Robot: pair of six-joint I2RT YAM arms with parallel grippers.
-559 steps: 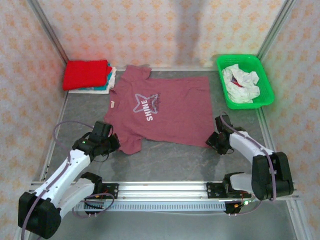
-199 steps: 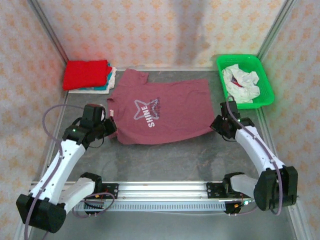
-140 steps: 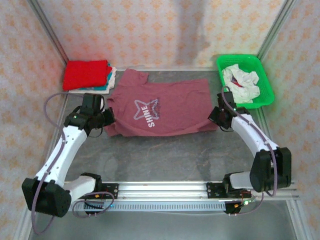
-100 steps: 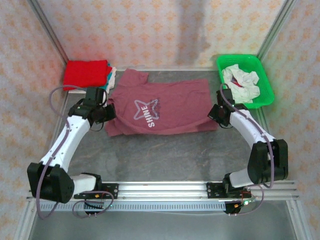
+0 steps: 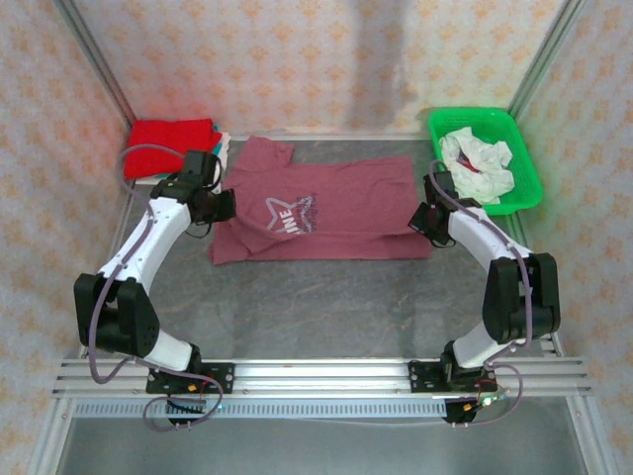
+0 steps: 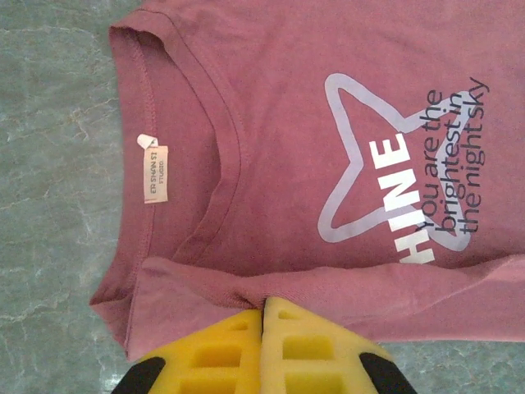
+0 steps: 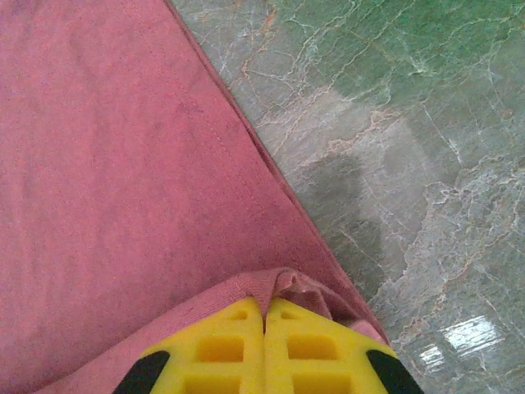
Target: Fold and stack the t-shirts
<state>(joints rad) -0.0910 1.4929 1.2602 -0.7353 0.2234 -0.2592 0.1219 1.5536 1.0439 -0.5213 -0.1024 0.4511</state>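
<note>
The shirt's near edge is already doubled onto the shirt. The shirt's fold goes slightly outward over the shirt's hem end (image 5: 407, 214) (image 7: 275, 258) next, and my right gripper releases it.
The maroon t-shirt (image 5: 326, 213) lies flat mid-table, its near long edge doubled over onto itself and covering the lower part of the white star print (image 6: 385, 189). My left gripper (image 5: 226, 206) is shut on the folded edge by the collar; in the left wrist view the yellow tips (image 6: 263, 304) pinch a ridge of cloth (image 6: 197, 287). My right gripper (image 5: 420, 220) is shut on the fold at the hem end; in the right wrist view its tips (image 7: 264, 308) hold a bunched maroon edge (image 7: 320, 291). A folded bright red t-shirt (image 5: 168, 136) tops a stack in the far left corner.
A green plastic basket (image 5: 529, 173) in the far right corner holds crumpled white cloth (image 5: 475, 163). Patterned walls close off the back and both sides. Grey marbled table (image 5: 326, 297) stretches from the shirt to the rail by the arm bases.
Both grippers have carried the shirt's near edge away from the arm bases toward the back, laying it over the chest. The print is now partly covered and the shirt looks narrower.
</note>
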